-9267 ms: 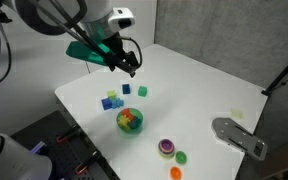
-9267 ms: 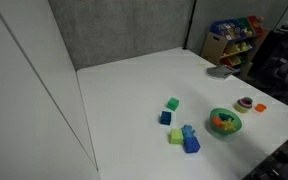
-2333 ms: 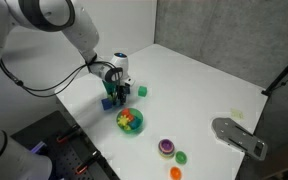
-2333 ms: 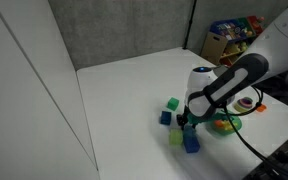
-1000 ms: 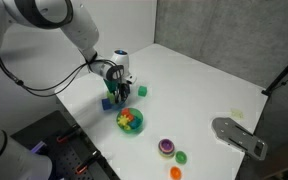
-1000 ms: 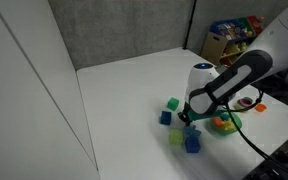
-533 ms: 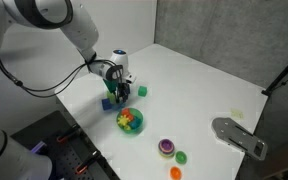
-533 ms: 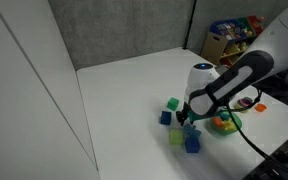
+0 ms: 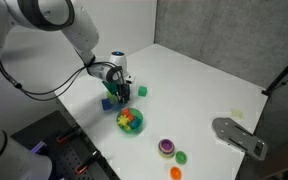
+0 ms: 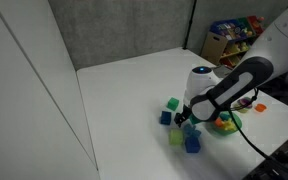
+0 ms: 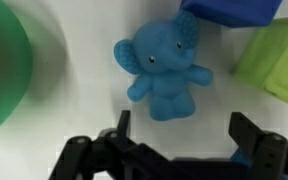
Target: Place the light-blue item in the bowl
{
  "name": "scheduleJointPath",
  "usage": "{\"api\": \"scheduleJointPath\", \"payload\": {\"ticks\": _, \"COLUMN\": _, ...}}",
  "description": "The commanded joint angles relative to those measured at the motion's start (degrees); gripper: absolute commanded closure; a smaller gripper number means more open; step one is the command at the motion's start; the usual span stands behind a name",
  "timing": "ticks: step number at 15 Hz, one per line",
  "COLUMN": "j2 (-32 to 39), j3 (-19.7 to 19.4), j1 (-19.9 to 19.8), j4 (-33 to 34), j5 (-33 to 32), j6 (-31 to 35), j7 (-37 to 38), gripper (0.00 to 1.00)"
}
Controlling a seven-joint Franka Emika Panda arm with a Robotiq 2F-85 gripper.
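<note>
My gripper should next go down around the legs of the elephant-shaped figure. Then it should close there.
The light-blue item is a small elephant-shaped figure, lying on the white table in the wrist view. My gripper is open and empty, with its two fingers a little short of the figure on either side. In both exterior views the gripper hangs low over the cluster of blocks, and in the first it partly hides the figure. The green bowl holds colourful pieces and stands next to the cluster. Its rim shows at the left of the wrist view.
A dark blue cube and a yellow-green block lie close beside the figure. A green block and a teal block are nearby. A purple dish and a grey plate sit further off.
The gripper has moved across and come down low over the cluster of blocks. Nothing has been taken hold of.
</note>
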Motion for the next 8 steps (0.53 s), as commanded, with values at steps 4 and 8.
{"api": "scheduleJointPath", "payload": {"ticks": 4, "j2": 1.9, "j3": -0.2, "j1": 0.3, "j4": 0.3, "j5": -1.6, "j6": 2.3, "j7": -1.6, "gripper": 0.00}}
{"api": "scheduleJointPath", "payload": {"ticks": 8, "j2": 2.0, "j3": 0.1, "j1": 0.1, "j4": 0.2, "j5": -1.5, "j6": 2.1, "j7": -2.5, "gripper": 0.34}}
